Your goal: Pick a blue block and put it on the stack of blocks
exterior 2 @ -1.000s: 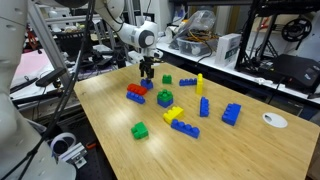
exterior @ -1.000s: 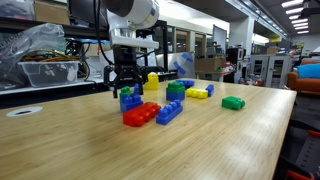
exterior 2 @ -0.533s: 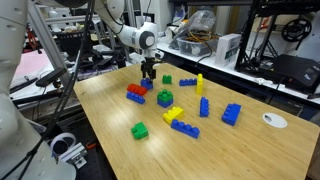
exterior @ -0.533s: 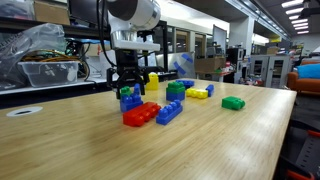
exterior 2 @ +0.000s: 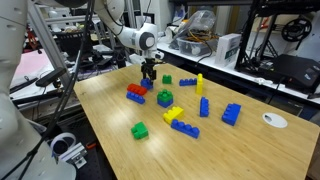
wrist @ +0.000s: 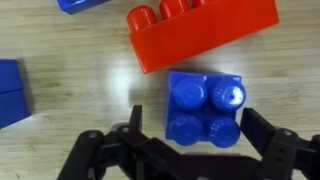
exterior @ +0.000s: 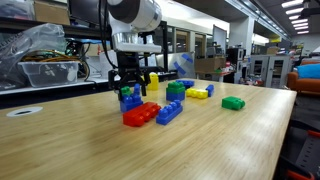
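Observation:
I need to move my gripper down a little toward the red brick, around the blue block (exterior: pixel 130 102) (wrist: pixel 205 107).
The blue block (wrist: pixel 205 108), a chunky brick with a square of studs on top, lies on the wooden table right beside a flat red brick (wrist: pixel 200 30). My gripper (wrist: pixel 198 135) is open and straddles the blue block, one finger on each side with small gaps. In both exterior views the gripper (exterior: pixel 129 82) (exterior 2: pixel 149 72) hangs low over the blue block (exterior: pixel 130 101) (exterior 2: pixel 146 85). The stack of blocks (exterior: pixel 176 92) (exterior 2: pixel 165 98), green on blue, stands apart, nearer the table's middle.
A long blue brick (exterior: pixel 169 111), yellow bricks (exterior: pixel 198 93) (exterior 2: pixel 199 83) and single green bricks (exterior: pixel 233 102) (exterior 2: pixel 140 130) lie scattered on the table. More blue bricks (exterior 2: pixel 232 113) (exterior 2: pixel 185 128) lie further out. Shelves and clutter stand behind the table's far edge.
My gripper has shifted very slightly down over the blue block. The bricks have not moved.

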`<state>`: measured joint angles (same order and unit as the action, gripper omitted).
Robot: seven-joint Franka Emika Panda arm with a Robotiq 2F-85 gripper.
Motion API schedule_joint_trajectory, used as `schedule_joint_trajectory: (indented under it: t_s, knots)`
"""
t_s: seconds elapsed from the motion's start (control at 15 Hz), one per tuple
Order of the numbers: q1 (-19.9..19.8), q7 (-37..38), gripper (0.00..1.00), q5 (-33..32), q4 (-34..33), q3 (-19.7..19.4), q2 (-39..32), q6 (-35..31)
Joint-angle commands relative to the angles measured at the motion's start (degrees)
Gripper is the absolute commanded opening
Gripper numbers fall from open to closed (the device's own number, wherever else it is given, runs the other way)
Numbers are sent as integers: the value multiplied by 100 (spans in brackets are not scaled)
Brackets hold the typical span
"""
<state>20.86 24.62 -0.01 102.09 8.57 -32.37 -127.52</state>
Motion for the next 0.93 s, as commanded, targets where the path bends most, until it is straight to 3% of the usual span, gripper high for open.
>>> schedule_joint_trajectory:
  t_s: [0.0, 0.87]
  knots:
    - [97, 86, 100, -79, 102, -101, 24, -200]
    - [193, 524, 100, -128, 32, -207, -85, -169]
